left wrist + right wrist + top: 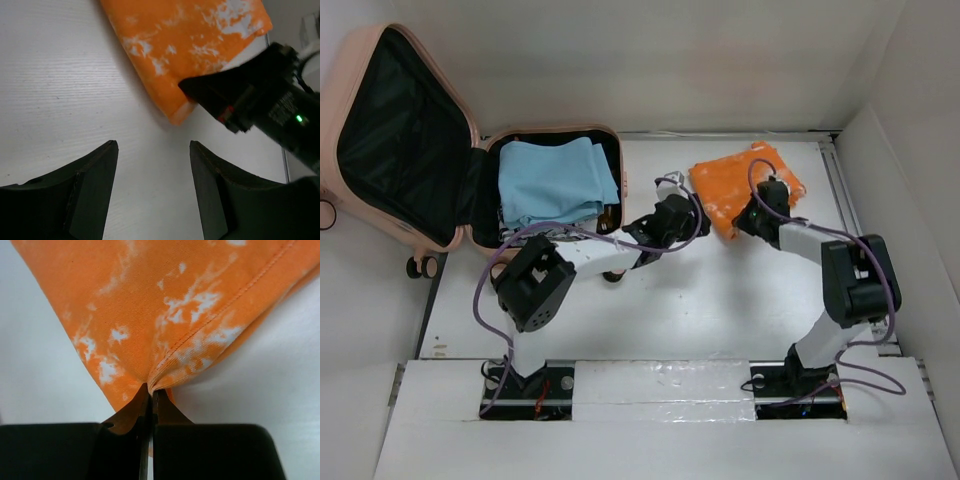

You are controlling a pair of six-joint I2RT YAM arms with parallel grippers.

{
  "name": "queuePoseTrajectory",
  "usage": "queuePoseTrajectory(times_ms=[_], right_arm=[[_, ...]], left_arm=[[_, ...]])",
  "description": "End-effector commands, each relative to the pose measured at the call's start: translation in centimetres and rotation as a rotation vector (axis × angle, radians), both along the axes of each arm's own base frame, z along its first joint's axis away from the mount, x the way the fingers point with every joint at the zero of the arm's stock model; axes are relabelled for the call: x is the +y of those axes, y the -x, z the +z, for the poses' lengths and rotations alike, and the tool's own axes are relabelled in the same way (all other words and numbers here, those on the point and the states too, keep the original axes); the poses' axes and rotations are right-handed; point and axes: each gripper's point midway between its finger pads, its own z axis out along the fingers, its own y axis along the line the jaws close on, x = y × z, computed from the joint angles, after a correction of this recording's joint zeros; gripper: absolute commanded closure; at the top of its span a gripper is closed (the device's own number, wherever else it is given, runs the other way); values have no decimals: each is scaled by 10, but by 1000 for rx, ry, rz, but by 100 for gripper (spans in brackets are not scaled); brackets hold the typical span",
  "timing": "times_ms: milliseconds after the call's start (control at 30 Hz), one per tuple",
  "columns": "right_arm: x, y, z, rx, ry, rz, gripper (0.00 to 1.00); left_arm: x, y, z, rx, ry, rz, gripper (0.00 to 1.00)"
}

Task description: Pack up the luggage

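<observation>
The left gripper should next ease outward and down astride the orange cloth's luggage-side edge (711, 203) (134, 50), clear of the right gripper, because that edge is below and outward.
The pale pink luggage (360, 60) lies open at the far left, lid raised, with a folded light blue cloth (555, 180) in its base. A folded orange cloth with white blotches (735, 185) lies on the table at the back right. It also shows in the left wrist view (185, 40) and the right wrist view (165, 305). My right gripper (151, 392) is shut on the near corner of the orange cloth; in the top view the right gripper (757, 215) is at the cloth's near edge. My left gripper (153, 145) is open and empty over bare table, just left of the cloth (670, 200).
White walls close in the table at the back and right. Black lining shows in the luggage's base beside the blue cloth. The luggage's lid wheels (420, 266) hang off the table's left edge. My right arm's black wrist (270, 100) shows in the left wrist view.
</observation>
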Motion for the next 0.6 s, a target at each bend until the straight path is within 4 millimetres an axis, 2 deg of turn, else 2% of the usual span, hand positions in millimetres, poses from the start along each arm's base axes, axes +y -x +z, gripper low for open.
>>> queuePoseTrajectory(times_ms=[0, 100, 133, 167, 200, 233, 267, 300, 333, 400, 433, 467, 533, 567], right_arm=[[20, 23, 19, -62, -67, 106, 100], [40, 49, 15, -61, -104, 159, 97], [46, 56, 25, -83, -122, 164, 97], [49, 61, 27, -99, -117, 171, 97], [57, 78, 18, -76, -119, 186, 96], [61, 84, 31, -109, -143, 189, 88], [63, 89, 36, -127, -150, 189, 83], [70, 102, 32, -121, -149, 205, 77], [74, 106, 48, -169, -162, 221, 62], [80, 117, 59, -186, -177, 243, 53], [78, 120, 63, -196, -156, 226, 51], [70, 123, 76, -234, -136, 210, 47], [57, 130, 82, -235, -80, 173, 45], [51, 133, 87, -251, -57, 167, 45]], left_arm=[[0, -17, -8, 85, 92, 5, 45], [-1, -20, -28, 133, 74, 14, 46], [0, -21, -28, 136, 81, 29, 46], [5, -20, -41, 157, 59, 48, 46], [5, -20, -47, 164, 50, 49, 46], [6, -18, -51, 173, 56, 56, 46], [7, -18, -58, 182, 45, 57, 46], [7, -17, -68, 201, 39, 65, 46], [5, -16, -72, 219, 46, 64, 46], [5, -15, -78, 232, 46, 71, 46], [5, -16, -83, 235, 42, 71, 46], [3, -17, -85, 241, 49, 77, 46], [2, -20, -86, 240, 52, 90, 46], [7, -18, -96, 258, 21, 103, 46]])
